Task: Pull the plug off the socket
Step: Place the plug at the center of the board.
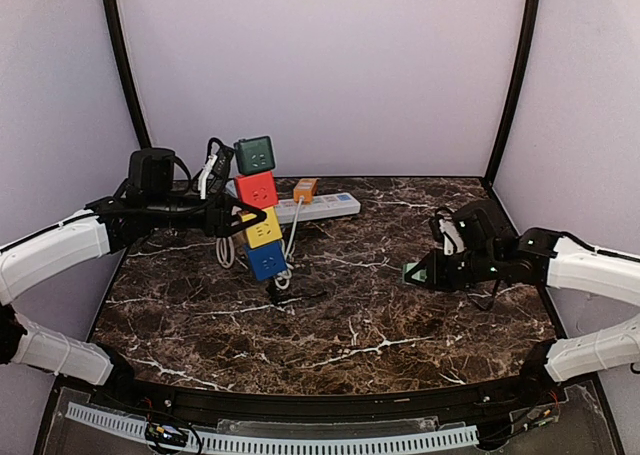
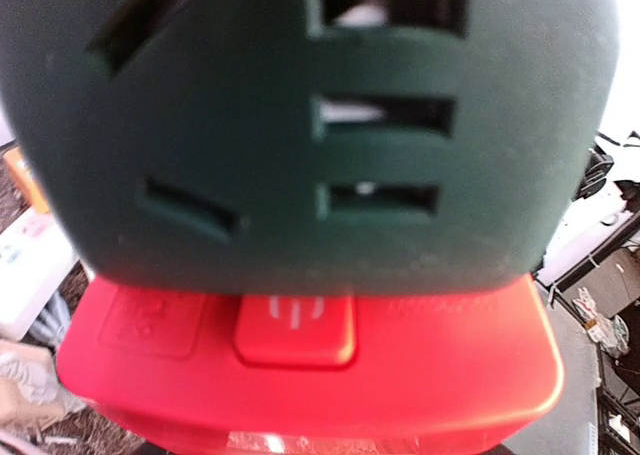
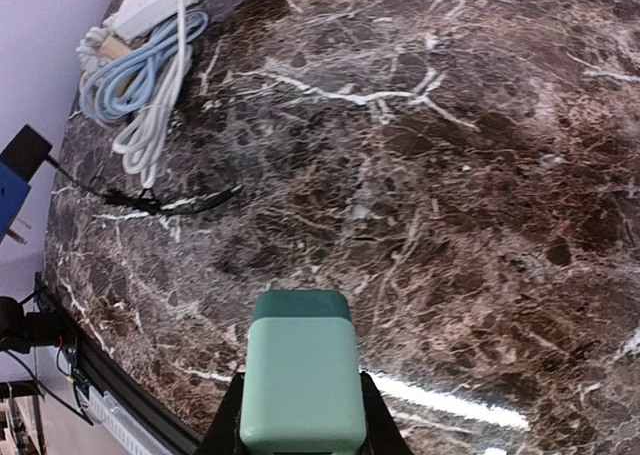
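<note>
The mint-green plug goes down a little toward the marble tabletop next, and my right gripper opens to release it there, since it already hangs well apart from the socket.
The socket is a tilted stack of cube outlets, dark green point(image 1: 255, 155), red point(image 1: 257, 189), yellow point(image 1: 263, 227) and blue point(image 1: 267, 260), held above the table. My left gripper point(image 1: 240, 218) is shut on it from the left at the yellow cube. In the left wrist view the dark green cube point(image 2: 300, 125) and the red cube point(image 2: 300, 365) fill the frame and hide the fingers. The plug point(image 3: 303, 375), a mint-green block, sits between the fingers of my right gripper point(image 3: 303, 420), which is shut on it. It hangs over the right side of the table point(image 1: 412, 272), well apart from the socket.
A white power strip point(image 1: 320, 208) with an orange adapter point(image 1: 306, 188) lies at the back. Coiled white and pale blue cables point(image 3: 140, 85) lie beside it. A thin black cable point(image 3: 150, 200) lies on the marble under the stack.
</note>
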### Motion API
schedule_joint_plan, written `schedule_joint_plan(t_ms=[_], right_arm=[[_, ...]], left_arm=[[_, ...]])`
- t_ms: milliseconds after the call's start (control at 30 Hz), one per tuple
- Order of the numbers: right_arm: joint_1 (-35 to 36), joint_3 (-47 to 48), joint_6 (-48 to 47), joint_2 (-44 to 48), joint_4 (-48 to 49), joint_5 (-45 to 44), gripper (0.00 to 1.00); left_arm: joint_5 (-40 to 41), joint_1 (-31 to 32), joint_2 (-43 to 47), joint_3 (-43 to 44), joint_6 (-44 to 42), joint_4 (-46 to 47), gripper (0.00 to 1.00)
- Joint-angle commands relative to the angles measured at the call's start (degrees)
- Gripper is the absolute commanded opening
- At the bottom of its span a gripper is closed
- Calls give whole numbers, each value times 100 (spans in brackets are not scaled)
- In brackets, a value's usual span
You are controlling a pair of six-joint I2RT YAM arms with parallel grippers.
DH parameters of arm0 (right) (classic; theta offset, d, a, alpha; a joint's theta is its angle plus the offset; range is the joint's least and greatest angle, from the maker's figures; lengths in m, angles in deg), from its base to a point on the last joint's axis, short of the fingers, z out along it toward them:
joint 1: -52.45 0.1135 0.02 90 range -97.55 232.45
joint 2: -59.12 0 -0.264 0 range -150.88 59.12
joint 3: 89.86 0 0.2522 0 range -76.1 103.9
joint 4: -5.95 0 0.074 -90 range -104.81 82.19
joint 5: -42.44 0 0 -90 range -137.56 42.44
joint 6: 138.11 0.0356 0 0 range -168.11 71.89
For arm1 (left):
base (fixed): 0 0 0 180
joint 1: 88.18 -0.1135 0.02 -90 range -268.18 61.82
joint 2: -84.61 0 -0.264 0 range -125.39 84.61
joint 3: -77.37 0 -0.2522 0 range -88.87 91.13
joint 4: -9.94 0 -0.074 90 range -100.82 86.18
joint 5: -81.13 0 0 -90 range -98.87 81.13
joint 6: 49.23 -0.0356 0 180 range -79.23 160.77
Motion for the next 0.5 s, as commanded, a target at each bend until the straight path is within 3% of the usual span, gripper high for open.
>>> schedule_joint_plan(t_ms=[0, 200, 467], right_arm=[[-616, -282, -294, -165, 360, 534, 0], [-1325, -610, -350, -555, 1307, 1324, 0], [-1737, -683, -462, -1339, 1724, 1536, 1]], left_arm=[[402, -34, 410, 62, -235, 223, 1], [385, -34, 479, 46, -241, 215, 1], [266, -34, 493, 39, -172, 241, 1]])
